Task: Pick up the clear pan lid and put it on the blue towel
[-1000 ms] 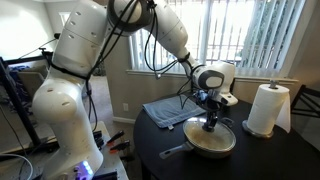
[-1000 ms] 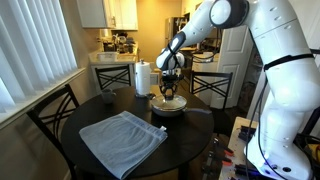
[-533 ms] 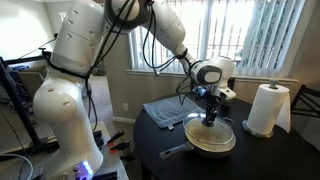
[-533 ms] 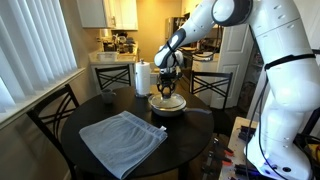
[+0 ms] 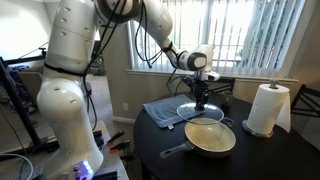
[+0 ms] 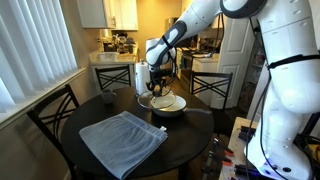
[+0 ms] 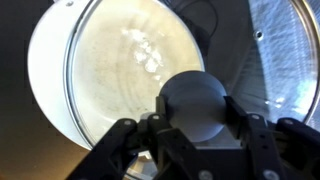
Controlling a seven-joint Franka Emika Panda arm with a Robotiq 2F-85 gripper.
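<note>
The lid will go to the right in the wrist view with my gripper, which will lower it and release the knob, because the blue towel (image 6: 122, 140) lies below my gripper that way.
My gripper (image 5: 200, 88) is shut on the grey knob of the clear pan lid (image 5: 197, 107). It holds the lid level in the air, mostly above the cream pan (image 5: 211, 137), a little toward the blue towel (image 5: 168, 111). In an exterior view the gripper (image 6: 157, 86) holds the lid (image 6: 154, 98) just above the pan (image 6: 169, 104), with the towel (image 6: 122, 140) nearer the camera. In the wrist view the fingers (image 7: 198, 120) clamp the knob (image 7: 200, 95). The pan's cream inside (image 7: 120, 60) and a bit of the towel (image 7: 288, 60) show through the glass.
A white paper towel roll (image 5: 266, 108) stands on the round dark table (image 5: 250, 160) beyond the pan; it also shows in an exterior view (image 6: 141, 77). The pan's dark handle (image 5: 174, 152) points toward the table edge. Chairs stand around the table (image 6: 60, 105).
The lid was resting on the pan with the gripper on its knob. Now it is lifted off and has moved sideways toward the towel, leaving the pan uncovered.
</note>
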